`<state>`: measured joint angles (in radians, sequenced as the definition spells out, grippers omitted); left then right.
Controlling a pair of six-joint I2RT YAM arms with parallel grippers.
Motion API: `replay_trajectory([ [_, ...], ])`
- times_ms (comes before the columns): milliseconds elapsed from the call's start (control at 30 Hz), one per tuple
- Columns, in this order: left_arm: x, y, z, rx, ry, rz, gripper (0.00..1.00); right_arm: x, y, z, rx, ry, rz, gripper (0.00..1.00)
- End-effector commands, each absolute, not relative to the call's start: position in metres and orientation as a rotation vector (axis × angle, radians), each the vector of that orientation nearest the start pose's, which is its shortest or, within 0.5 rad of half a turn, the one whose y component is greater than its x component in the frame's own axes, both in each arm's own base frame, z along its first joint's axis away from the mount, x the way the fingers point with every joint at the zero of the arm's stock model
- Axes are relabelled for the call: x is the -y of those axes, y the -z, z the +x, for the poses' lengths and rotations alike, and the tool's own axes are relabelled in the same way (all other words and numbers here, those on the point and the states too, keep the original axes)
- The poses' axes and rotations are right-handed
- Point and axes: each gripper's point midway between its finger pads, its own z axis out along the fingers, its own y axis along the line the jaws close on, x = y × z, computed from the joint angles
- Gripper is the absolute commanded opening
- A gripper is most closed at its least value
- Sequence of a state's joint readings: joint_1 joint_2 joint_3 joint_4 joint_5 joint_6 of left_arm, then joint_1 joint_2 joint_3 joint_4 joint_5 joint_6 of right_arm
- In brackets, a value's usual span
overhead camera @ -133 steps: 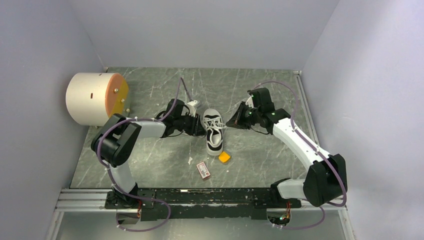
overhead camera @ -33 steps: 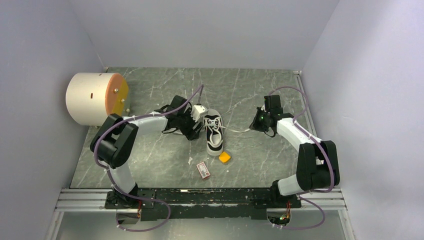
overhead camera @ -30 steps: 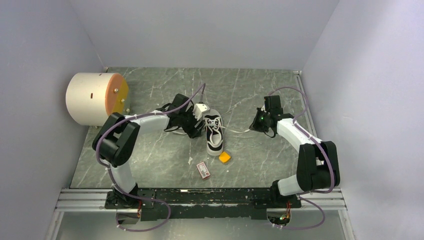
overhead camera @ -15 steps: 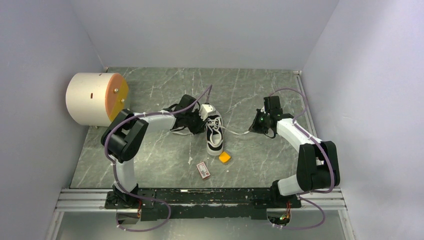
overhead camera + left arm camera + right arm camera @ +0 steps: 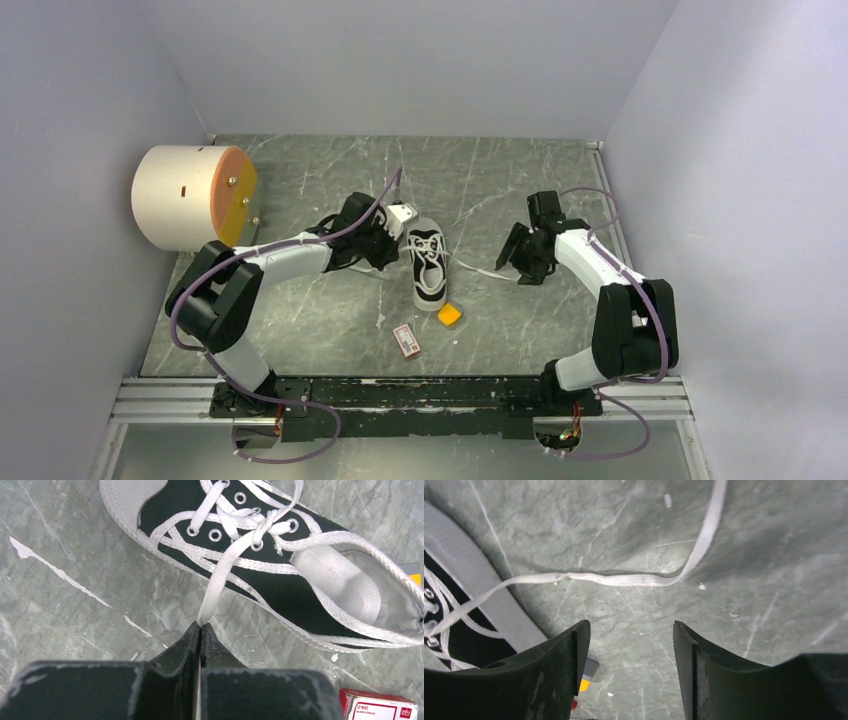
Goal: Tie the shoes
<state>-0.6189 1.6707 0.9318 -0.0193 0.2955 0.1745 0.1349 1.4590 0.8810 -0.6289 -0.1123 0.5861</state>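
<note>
My right gripper moves past the other lace's bend next and lowers onto the part of that lace beyond, as that part lies loose ahead of my open fingers.
The shoe, a black-and-white low-top sneaker with a white sole, lies mid-table with its toe toward the back. My left gripper is just left of it. In the left wrist view this gripper is shut on a white lace that runs up to the eyelets of the shoe. My right gripper hovers to the shoe's right. Its jaws stand open and hold nothing. The other lace lies loose on the floor ahead of them, leading to the shoe.
A white cylinder with an orange face stands at the back left. A small orange block and a red-and-white box lie in front of the shoe; the box also shows in the left wrist view. Walls close in on three sides.
My left gripper has shut on the left lace beside the shoe. My right gripper has opened and let go of the right lace, which now lies slack on the floor.
</note>
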Motion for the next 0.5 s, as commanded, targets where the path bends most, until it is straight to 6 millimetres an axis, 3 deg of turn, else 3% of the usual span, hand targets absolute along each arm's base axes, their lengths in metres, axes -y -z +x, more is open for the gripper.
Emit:
replay_trajectory([
  [0,0.281,-0.062,0.311,-2.116,0.589,1.032,0.05,-0.05,-0.063,0.293,-2.658,-0.136,0.814,0.66],
  [133,0.283,-0.067,0.31,-2.112,0.601,1.041,0.05,-0.029,-0.049,0.306,-2.598,-0.059,0.973,0.64],
  [300,0.284,-0.078,0.314,-2.08,0.595,1.031,0.05,-0.014,-0.034,0.329,-2.603,0.05,0.932,0.62],
  [467,0.287,-0.087,0.313,-2.031,0.616,1.043,0.05,-0.002,-0.016,0.336,-2.621,0.157,0.896,0.61],
])
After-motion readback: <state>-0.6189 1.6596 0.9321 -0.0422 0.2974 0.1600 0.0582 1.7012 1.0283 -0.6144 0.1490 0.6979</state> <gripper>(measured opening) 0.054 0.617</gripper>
